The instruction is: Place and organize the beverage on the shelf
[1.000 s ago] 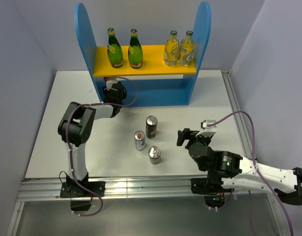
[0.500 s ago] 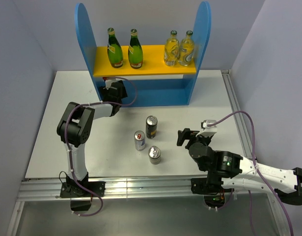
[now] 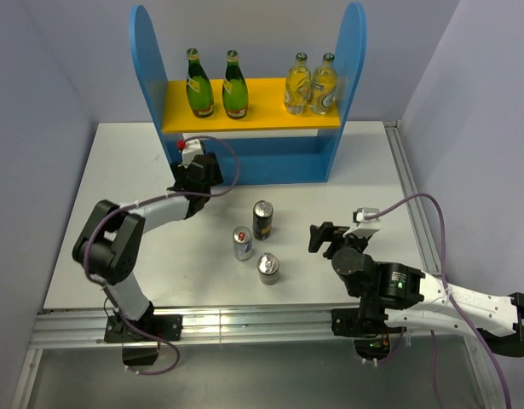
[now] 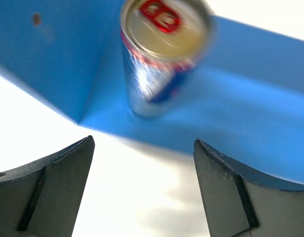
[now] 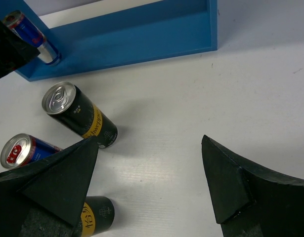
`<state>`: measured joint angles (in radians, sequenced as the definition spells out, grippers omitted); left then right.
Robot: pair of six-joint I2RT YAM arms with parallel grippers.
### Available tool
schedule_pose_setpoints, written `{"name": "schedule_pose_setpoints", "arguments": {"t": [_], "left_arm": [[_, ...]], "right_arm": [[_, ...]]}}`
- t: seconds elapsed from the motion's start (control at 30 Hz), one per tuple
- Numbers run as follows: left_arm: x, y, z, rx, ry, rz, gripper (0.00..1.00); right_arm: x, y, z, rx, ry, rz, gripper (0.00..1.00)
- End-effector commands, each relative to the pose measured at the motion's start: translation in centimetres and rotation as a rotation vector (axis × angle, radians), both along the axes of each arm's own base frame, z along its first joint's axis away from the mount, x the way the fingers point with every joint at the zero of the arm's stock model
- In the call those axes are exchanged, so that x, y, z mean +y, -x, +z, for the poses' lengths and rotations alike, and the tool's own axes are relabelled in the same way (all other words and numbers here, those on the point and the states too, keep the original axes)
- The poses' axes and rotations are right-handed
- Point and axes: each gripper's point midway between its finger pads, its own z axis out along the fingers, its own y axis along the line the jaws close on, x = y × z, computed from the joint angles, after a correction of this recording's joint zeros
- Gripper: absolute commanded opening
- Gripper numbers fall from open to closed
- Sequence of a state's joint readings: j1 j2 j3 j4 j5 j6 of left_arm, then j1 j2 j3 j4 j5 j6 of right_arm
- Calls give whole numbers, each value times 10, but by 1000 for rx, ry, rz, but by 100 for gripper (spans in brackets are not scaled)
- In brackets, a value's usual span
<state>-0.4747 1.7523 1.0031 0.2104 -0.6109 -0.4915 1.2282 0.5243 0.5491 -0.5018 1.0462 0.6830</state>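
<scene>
The robot's left gripper will next move back and to its right in the top view, around the body of the table's silver-blue can [image 3: 243, 244], which stands there and matches the shelved can.
The blue shelf [image 3: 270, 160] stands at the back, with two green bottles [image 3: 199, 85] [image 3: 235, 85] on the left of its yellow board. A silver-blue can [image 3: 187, 146] stands in the left corner of the lower tier; the left wrist view shows it upright [image 4: 161, 59] against the shelf [image 4: 260, 98]. My left gripper [image 3: 198, 173] is open and empty just in front of this can [image 4: 143, 140]. On the table stand a black-gold can [image 3: 262, 220], a silver-blue can [image 3: 243, 243] and another black-gold can [image 3: 268, 268]. My right gripper [image 3: 326, 235] is open and empty to their right [image 5: 149, 140].
Two pale yellow bottles [image 3: 311, 85] stand on the right of the yellow board. The right wrist view shows the table cans [image 5: 80, 116] [image 5: 25, 148] [image 5: 95, 217] on its left and the shelf's lower tier [image 5: 142, 34] beyond. A metal rail [image 3: 406, 187] runs along the table's right edge.
My left gripper has drawn back from the shelf toward the near side, leaving the silver-blue can standing on the lower tier. The left elbow swung left. The right arm barely moved.
</scene>
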Motion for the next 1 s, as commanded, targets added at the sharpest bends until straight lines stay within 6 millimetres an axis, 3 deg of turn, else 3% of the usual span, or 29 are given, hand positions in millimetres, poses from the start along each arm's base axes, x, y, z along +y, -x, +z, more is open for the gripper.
{"name": "schedule_pose_setpoints", "arguments": {"t": [0.0, 0.27, 0.33, 0.37, 0.53, 0.63, 0.73, 0.97], "left_arm": [[-13, 29, 55, -130, 55, -1, 87], [-38, 129, 68, -118, 128, -94, 86], [-37, 150, 58, -100, 120, -104, 86], [-48, 163, 57, -97, 134, -144, 86], [-60, 214, 45, -69, 147, -249, 84], [-57, 235, 32, -53, 163, -242, 84], [-68, 259, 25, -51, 183, -293, 84], [-86, 274, 5, -47, 200, -336, 85]], "right_arm": [[-1, -1, 4, -16, -32, -13, 92], [-1, 0, 4, -20, -38, -6, 92], [-1, 0, 4, -18, -38, -6, 92], [-2, 0, 4, -19, -37, -14, 92], [-2, 0, 4, -19, -39, -12, 92], [-1, -1, 4, -20, -39, -13, 92], [0, -1, 3, -15, -21, -10, 92], [1, -2, 1, -10, -9, -16, 92]]}}
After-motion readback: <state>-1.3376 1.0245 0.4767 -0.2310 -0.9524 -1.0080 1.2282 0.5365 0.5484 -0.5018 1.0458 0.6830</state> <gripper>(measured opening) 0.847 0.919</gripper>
